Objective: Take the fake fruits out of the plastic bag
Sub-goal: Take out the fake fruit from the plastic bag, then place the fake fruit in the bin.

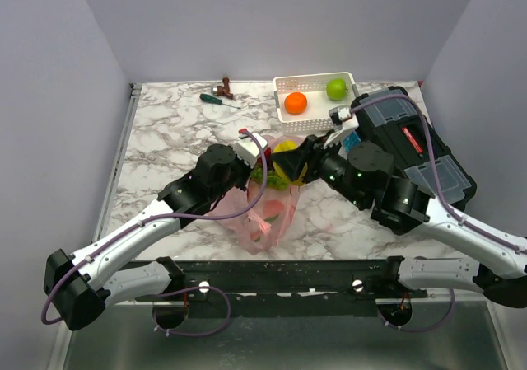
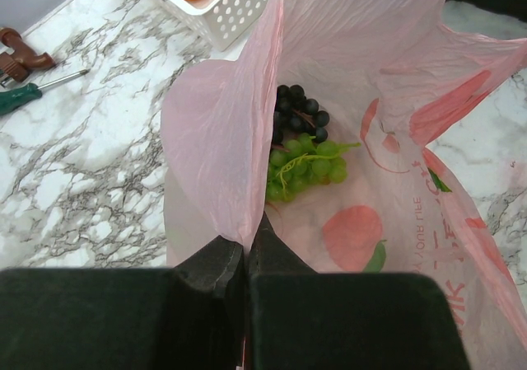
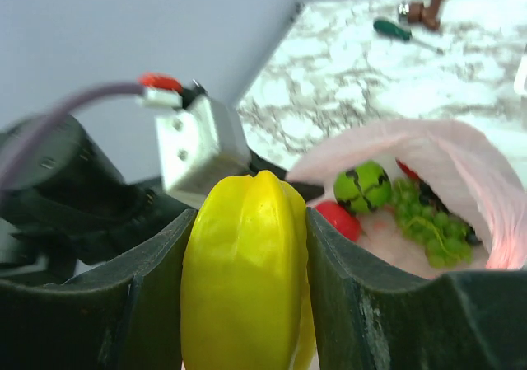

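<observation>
My right gripper carries the yellow fruit outward next, lowers it to the empty bottom of the basket between orange (image 1: pixel 296 102) and green apple (image 1: pixel 337 88) and releases it there.
The pink plastic bag (image 1: pixel 265 215) lies open at mid-table. My left gripper (image 2: pixel 247 250) is shut on its near rim (image 2: pixel 222 139) and holds the mouth up. Inside lie a dark grape bunch (image 2: pixel 298 110), a green grape bunch (image 2: pixel 309 166), a red fruit (image 3: pixel 339 219) and a small striped green ball (image 3: pixel 362 186). Just above the bag's mouth, my right gripper (image 3: pixel 251 215) is shut on a ridged yellow fruit (image 3: pixel 243 271), also seen from above (image 1: pixel 286 160). An orange (image 1: pixel 296 102) and a green apple (image 1: pixel 337 88) sit in the white basket (image 1: pixel 317 124).
A black toolbox (image 1: pixel 412 147) fills the right side beside the right arm. A green-handled screwdriver (image 1: pixel 218 99) and a small brown object (image 1: pixel 226 83) lie at the back of the marble table. Grey walls close in on three sides.
</observation>
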